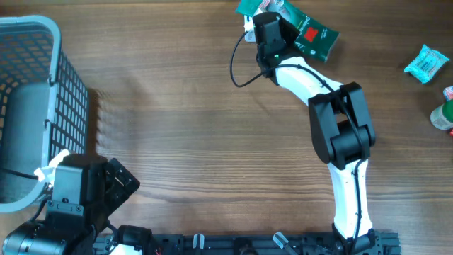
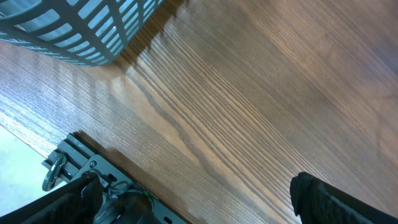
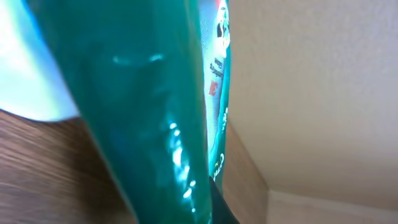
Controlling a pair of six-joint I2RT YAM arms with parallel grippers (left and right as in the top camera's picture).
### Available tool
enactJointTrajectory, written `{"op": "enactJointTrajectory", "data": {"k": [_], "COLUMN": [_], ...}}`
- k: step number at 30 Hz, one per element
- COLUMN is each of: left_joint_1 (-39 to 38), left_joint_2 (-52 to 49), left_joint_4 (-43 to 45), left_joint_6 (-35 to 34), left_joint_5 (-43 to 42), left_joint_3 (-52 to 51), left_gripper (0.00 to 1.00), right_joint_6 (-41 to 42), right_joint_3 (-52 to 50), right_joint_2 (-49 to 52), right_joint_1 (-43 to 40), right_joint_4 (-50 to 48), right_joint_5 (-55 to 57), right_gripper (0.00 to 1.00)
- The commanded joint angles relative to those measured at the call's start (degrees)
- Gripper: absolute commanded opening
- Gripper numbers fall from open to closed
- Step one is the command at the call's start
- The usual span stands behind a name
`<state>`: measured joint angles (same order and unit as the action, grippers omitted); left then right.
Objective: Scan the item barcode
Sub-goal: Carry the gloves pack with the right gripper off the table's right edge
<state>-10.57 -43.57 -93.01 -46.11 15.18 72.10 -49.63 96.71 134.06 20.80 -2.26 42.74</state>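
Note:
Next, my right gripper carries the item to the right in the overhead view and releases it on the clear wood (image 1: 394, 76) beside the light blue packet.
The item is a glossy green packet (image 1: 315, 33) with a red label, at the far edge of the table. My right gripper (image 1: 271, 20) reaches out to it and is shut on its left end. In the right wrist view the green packet (image 3: 155, 93) fills the frame edge-on, pressed against one dark fingertip (image 3: 222, 204); the other finger is hidden behind it. No barcode shows in any view. My left gripper (image 1: 117, 178) rests at the near left corner beside the basket. In the left wrist view the left gripper (image 2: 199, 205) is open over bare wood, with nothing between its fingers.
A grey mesh basket (image 1: 71, 78) stands at the left edge, its corner also showing as the basket (image 2: 74, 31) in the left wrist view. A light blue packet (image 1: 427, 62) and a green and white container (image 1: 444, 113) lie at the far right. A black cable (image 1: 235, 71) loops beside the right wrist.

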Motion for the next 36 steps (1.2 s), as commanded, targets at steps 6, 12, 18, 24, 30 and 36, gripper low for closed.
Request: {"op": "enactJointTrajectory", "data": {"k": [6, 12, 18, 24, 30, 36], "left_joint_1": [-0.5, -0.5, -0.5, -0.5, -0.5, -0.5], "left_joint_2": [0.1, 0.1, 0.1, 0.1, 0.1, 0.1], "left_joint_4": [0.2, 0.2, 0.2, 0.2, 0.2, 0.2], "left_joint_6": [0.7, 0.7, 0.7, 0.7, 0.7, 0.7], "left_joint_5": [1.2, 1.2, 1.2, 1.2, 1.2, 1.2], "left_joint_3": [0.2, 0.2, 0.2, 0.2, 0.2, 0.2], "left_gripper": [1.0, 1.0, 1.0, 1.0, 1.0, 1.0], "right_joint_6": [13.9, 29.0, 42.6, 48.7, 54.3, 54.4], "right_joint_3": [1.7, 0.7, 0.7, 1.3, 1.3, 1.3], "right_joint_2": [-3.2, -4.5, -4.5, -7.4, -25.1, -43.5], "right_joint_1": [-7.8, -22.4, -35.6, -38.6, -33.0, -27.3], "right_joint_4": [9.3, 26.8, 32.1, 33.2, 34.9, 41.9], "right_joint_5": [2.1, -7.1, -13.7, -16.6, -28.8, -51.0], "right_gripper": [0.04, 0.04, 0.04, 0.93, 1.0, 1.0]}}
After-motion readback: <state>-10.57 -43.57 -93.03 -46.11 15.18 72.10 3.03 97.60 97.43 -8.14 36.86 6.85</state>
